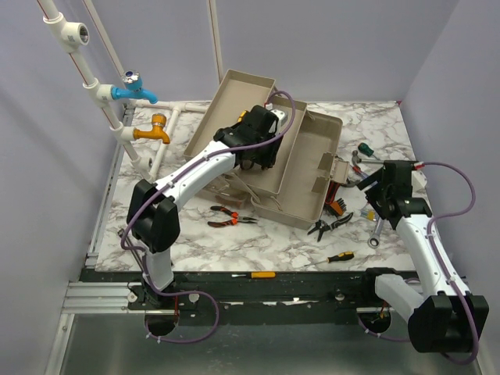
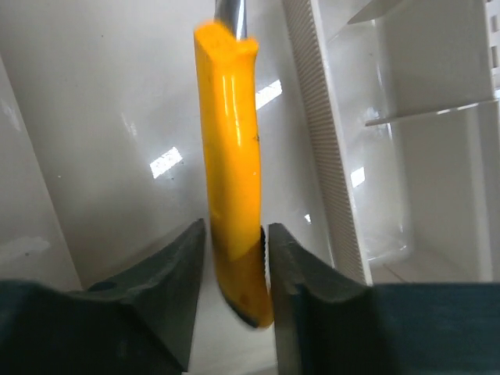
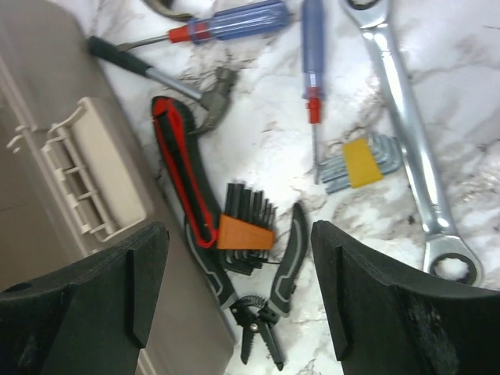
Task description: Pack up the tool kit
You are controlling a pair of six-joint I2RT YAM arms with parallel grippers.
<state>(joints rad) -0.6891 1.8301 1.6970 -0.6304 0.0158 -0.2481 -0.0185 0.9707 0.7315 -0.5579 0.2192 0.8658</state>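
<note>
My right gripper should next move back and down onto the screwdriver's yellow-and-black handle, because it is below my gripper and closer to my base, by the table's front edge.
The beige toolbox stands open in the middle of the table, its lid tilted back. My left gripper is down inside the box. In the left wrist view it is letting go of a yellow-handled screwdriver, whose steel shaft points away over the pale box floor. My right gripper is open and empty to the right of the box. In the right wrist view it hovers over an orange-holder hex key set and black pliers.
Right of the box lie blue screwdrivers, a small hammer, a red-black tool, a yellow hex key set and a ratchet wrench. Red pliers and yellow screwdrivers lie in front. White pipes with taps stand at the back left.
</note>
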